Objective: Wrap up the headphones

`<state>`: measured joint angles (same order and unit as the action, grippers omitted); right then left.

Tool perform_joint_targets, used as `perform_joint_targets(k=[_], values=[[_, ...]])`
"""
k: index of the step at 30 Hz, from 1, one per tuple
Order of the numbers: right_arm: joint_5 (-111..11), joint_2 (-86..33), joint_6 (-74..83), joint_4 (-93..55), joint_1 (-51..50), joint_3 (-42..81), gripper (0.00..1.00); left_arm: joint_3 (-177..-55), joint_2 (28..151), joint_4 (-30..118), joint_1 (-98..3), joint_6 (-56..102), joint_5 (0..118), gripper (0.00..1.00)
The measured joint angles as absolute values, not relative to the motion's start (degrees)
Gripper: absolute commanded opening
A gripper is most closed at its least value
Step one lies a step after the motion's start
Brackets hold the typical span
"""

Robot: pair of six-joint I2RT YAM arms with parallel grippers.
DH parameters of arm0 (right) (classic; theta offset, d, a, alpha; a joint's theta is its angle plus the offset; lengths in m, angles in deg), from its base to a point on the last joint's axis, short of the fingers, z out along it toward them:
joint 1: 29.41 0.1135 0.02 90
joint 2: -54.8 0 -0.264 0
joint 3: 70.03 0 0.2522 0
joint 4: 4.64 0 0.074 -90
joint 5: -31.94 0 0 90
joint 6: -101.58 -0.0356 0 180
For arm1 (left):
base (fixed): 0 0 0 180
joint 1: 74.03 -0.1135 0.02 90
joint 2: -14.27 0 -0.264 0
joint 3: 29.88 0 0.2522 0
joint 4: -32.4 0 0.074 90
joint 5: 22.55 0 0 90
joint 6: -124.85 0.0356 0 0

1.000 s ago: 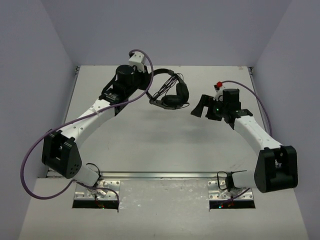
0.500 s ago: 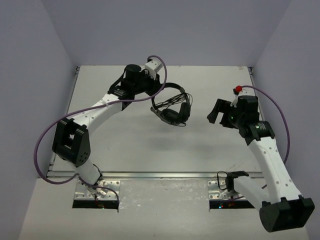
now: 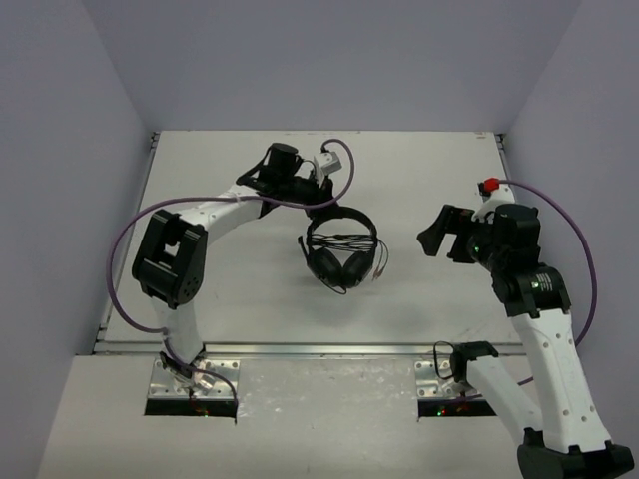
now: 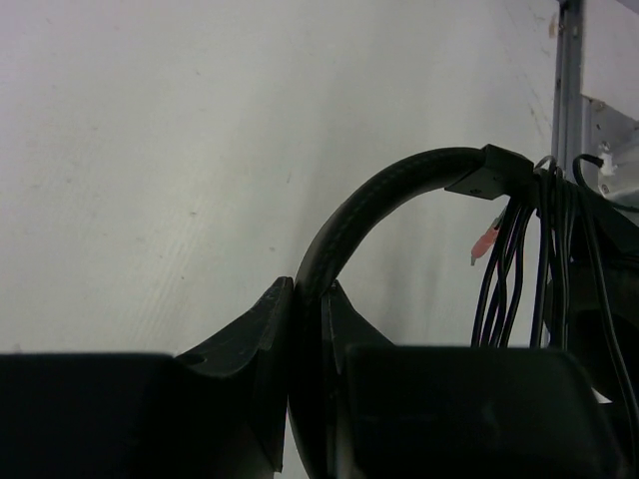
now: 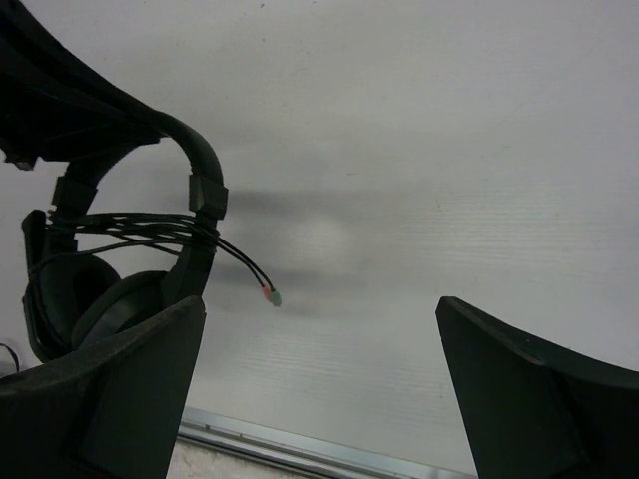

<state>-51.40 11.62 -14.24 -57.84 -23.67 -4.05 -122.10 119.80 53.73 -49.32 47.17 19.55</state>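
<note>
The cable is wound across the headband's arms, so the robot's left gripper will move back and down to the bare tabletop near the metal bar (image 3: pixel 340 317) and let go of the headband.
The black headphones (image 3: pixel 339 244) hang above the middle of the table, earcups low, the thin cable wound across the headband arms, and its pink and green plugs (image 3: pixel 377 269) dangling at the right. My left gripper (image 3: pixel 321 205) is shut on the top of the headband (image 4: pixel 369 210); the left wrist view shows the band pinched between the fingers. My right gripper (image 3: pixel 435 236) is open and empty, to the right of the headphones and apart from them. In the right wrist view the headphones (image 5: pixel 190 210) sit at the left with the plugs (image 5: pixel 270 294) hanging free.
Thick purple robot cables (image 3: pixel 125 249) loop off both arms. Grey walls close the table at the back and sides. A metal rail (image 3: pixel 319 349) runs along the near edge, also visible in the right wrist view (image 5: pixel 300 447). White tabletop (image 3: pixel 250 299) lies under the headphones.
My left gripper has carried the headphones right and toward the near edge, turning them so the earcups hang low. My right arm has risen and drawn back to the right, its gripper staying open.
</note>
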Motion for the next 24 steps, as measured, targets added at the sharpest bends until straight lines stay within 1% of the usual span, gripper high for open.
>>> perform_joint_targets(k=[3,6,13,24], values=[[-49.5,12.4,-14.0,-57.8,-23.7,-4.1,0.99,-118.5,121.4,50.9,-48.8,46.9,16.1,0.03],[-47.8,12.7,-13.9,-57.6,-23.7,-4.2,0.99,-113.0,121.8,48.5,-47.8,46.8,15.4,0.03],[-44.4,12.3,-13.9,-56.5,-23.7,-6.0,0.99,-106.0,122.3,42.7,-42.8,46.0,15.7,0.03],[-40.6,12.3,-13.9,-53.5,-23.7,-8.9,0.99,-98.4,122.3,33.2,-42.7,43.2,20.1,0.05]])
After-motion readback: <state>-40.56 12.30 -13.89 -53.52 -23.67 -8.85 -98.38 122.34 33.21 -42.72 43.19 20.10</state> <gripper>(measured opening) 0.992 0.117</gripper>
